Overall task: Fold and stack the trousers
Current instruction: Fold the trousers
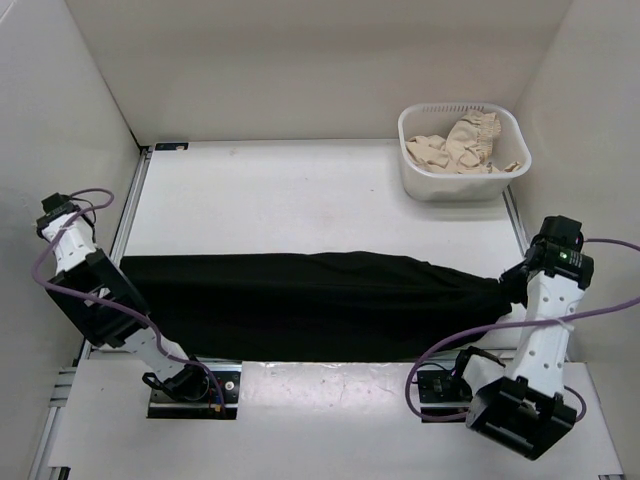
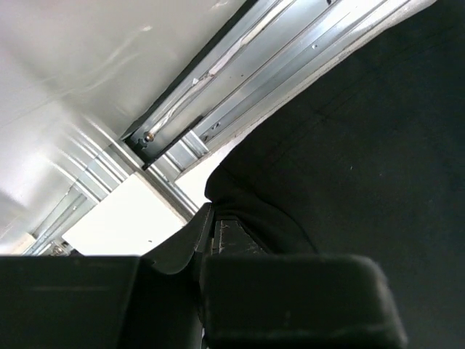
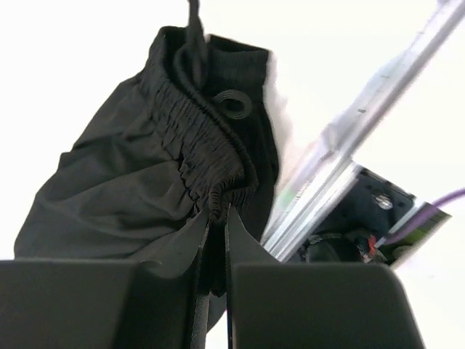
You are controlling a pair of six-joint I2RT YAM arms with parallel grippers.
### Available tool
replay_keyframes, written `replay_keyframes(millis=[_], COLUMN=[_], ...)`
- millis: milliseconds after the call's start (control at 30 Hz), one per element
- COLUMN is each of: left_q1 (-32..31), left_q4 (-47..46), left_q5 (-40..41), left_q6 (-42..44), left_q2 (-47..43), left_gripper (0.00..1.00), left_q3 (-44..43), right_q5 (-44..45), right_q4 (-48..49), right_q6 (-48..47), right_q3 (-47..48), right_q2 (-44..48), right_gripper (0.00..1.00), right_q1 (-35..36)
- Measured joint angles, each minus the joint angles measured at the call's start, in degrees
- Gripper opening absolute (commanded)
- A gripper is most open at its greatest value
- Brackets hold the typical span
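Note:
I will move my right gripper slightly back, turn it over the tabletop (image 3: 286, 182) beside the metal bar and let go of the trousers' waistband, because the trousers are already stretched out.
The black trousers (image 1: 310, 305) lie stretched out in a long band across the near part of the table, from the left arm to the right arm. My left gripper (image 2: 209, 225) is shut on the trousers' left end (image 2: 247, 203) at the table's left edge. My right gripper (image 3: 218, 218) is shut on the gathered elastic waistband (image 3: 211, 145) at the trousers' right end; a drawstring and eyelet (image 3: 232, 102) show above it. In the top view the right gripper (image 1: 515, 280) sits at the trousers' narrowed right tip and the left gripper (image 1: 128, 300) at their left end.
A white basket (image 1: 412, 175) with beige frilly garments (image 1: 462, 145) stands at the far right. Metal rails (image 2: 240, 94) run along the table's left and right sides. White walls enclose the table on three sides. Purple cables (image 1: 460, 345) loop near both arm bases.

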State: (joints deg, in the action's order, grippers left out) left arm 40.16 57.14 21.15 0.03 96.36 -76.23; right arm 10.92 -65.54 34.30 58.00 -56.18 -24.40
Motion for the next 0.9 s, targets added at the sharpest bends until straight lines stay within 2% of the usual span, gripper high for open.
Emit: replay_keyframes(millis=[200, 300, 367, 400, 433, 467, 533, 567, 600, 633, 733, 767, 800, 900], left_q1=[0.24, 0.61, 1.09, 1.44, 1.75, 2.14, 2.93, 3.21, 3.43, 3.69, 3.87, 3.74, 3.5, 1.33], left_q4=[-0.48, -0.46, -0.81, -0.87, -0.9, -0.85, -0.85, -0.85, -0.79, -0.7, 0.68, 1.55, 2.27, 3.89], left_q5=[0.24, 0.59, 0.76, 0.92, 1.07, 1.51, 2.43, 2.62, 2.93, 3.17, 3.15, 2.99, 2.78, 1.57], left_q6=[-0.02, 0.0, -0.02, -0.02, 0.0, 0.0, 0.07, 0.24, 0.2, 0.24, 0.07, 0.04, 0.09, 0.02], left_q2=[-5.81, -6.73, -6.73, -6.73, -6.73, -6.73, -6.69, -6.67, -6.67, -6.67, -6.58, -6.43, -6.21, -5.77], left_gripper=[0.14, 0.14, 0.14, 0.14, 0.17, 0.36, 0.48, 0.54, 0.65, 0.67, 0.67, 0.67, 0.67, 0.67], left_q3=[5.42, 9.53, 12.17, 13.57, 14.6, 15.63, 16.76, 16.96, 17.03, 16.94, 15.04, 13.42, 11.32, 4.55], right_q5=[7.5, 11.15, 12.96, 13.77, 14.56, 15.93, 17.64, 18.27, 18.75, 19.04, 18.32, 17.51, 15.98, 10.86], right_q4=[-4.87, -5.81, -6.84, -7.17, -7.37, -7.48, -7.65, -7.72, -7.72, -7.65, -6.14, -5.07, -3.63, 0.96], right_q6=[3.56, 5.9, 7.58, 8.41, 9.73, 10.47, 11.45, 11.78, 11.8, 11.72, 8.59, 7.52, 6.01, 2.78], right_q3=[-2.1, -7.06, -9.51, -10.12, -10.23, -10.23, -10.23, -10.23, -10.21, -10.12, -9.2, -8.74, -8.28, -7.43], right_q2=[5.7, 7.76, 8.28, 8.57, 8.81, 9.2, 9.86, 10.08, 10.14, 10.16, 9.86, 9.55, 9.11, 6.4], right_gripper=[0.0, 0.07, 0.36, 0.61, 0.71, 0.78, 0.86, 0.86, 0.88, 0.88, 0.78, 0.69, 0.66, 0.53], right_q1=[-0.02, -0.24, -0.35, -0.37, -0.35, -0.39, -0.39, -0.39, -0.39, -0.39, -0.24, 0.07, 0.87, 6.32])
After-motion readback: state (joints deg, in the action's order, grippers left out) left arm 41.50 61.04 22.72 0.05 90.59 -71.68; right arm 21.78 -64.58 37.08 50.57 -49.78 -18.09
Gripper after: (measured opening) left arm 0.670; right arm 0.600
